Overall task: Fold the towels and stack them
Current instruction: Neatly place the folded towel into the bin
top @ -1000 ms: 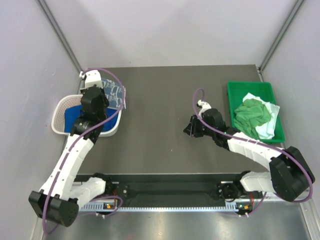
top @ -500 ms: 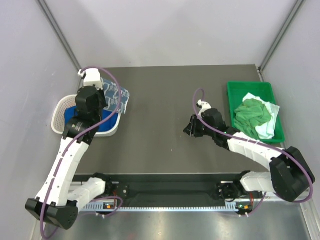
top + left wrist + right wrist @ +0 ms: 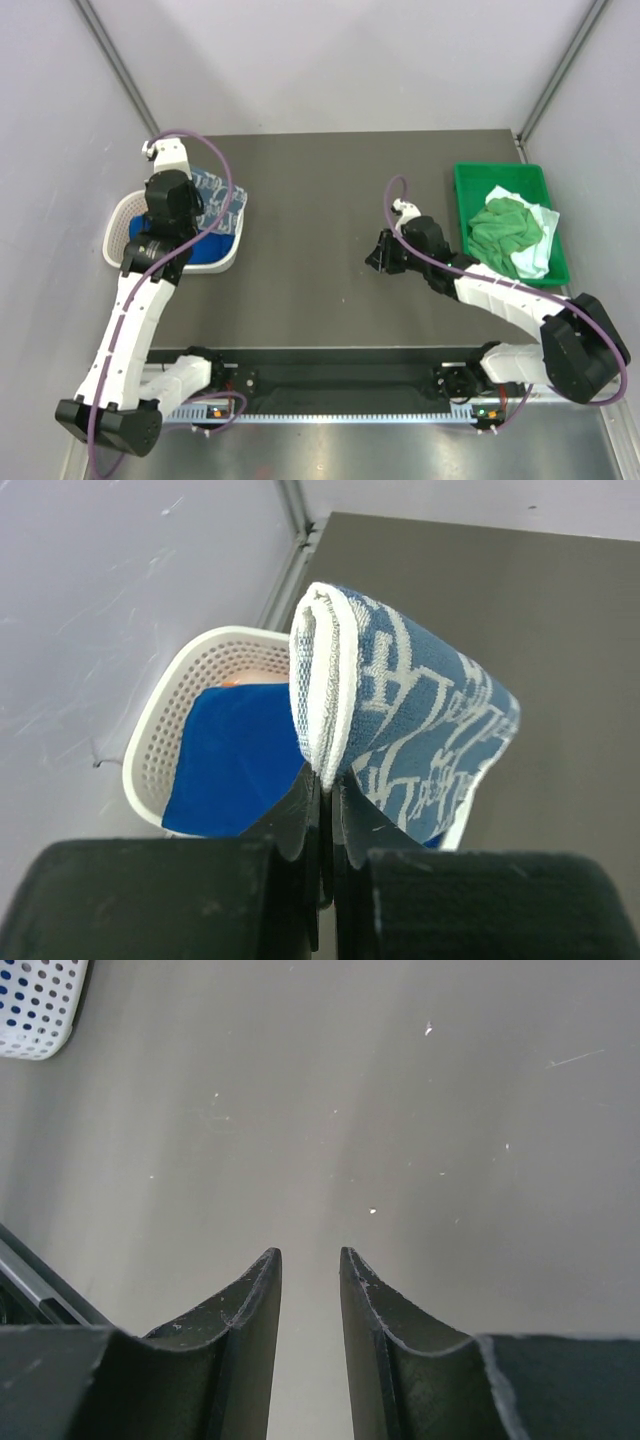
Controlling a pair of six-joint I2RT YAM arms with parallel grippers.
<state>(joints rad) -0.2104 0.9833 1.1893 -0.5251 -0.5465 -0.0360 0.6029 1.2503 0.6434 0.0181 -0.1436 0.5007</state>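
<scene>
My left gripper will next lower the printed towel toward the side of the basket and let go of the printed towel's white edge, because the royal blue towel's uncovered end (image 3: 137, 226) (image 3: 207, 752) is below my left gripper there.
My left gripper (image 3: 326, 780) is shut on the edge of a folded towel with a blue-and-white print (image 3: 400, 710). That printed towel (image 3: 220, 195) hangs above the right side of the white mesh basket (image 3: 118, 215). A royal blue towel (image 3: 235, 765) lies flat inside the basket. Mid-table, my right gripper (image 3: 310, 1255) is open with only bare tabletop between its fingers, and it points left in the top view (image 3: 375, 255). A crumpled bright green towel (image 3: 505, 228) lies on a white towel (image 3: 535, 255) in the green tray (image 3: 500, 172) at the right.
The basket (image 3: 170, 700) stands at the table's left edge against the side wall. The green tray sits near the right wall. The dark tabletop (image 3: 320, 200) stretches between them. Both arm bases stand on the rail at the near edge.
My left arm has carried the printed towel leftward, over the basket. The right arm has not moved.
</scene>
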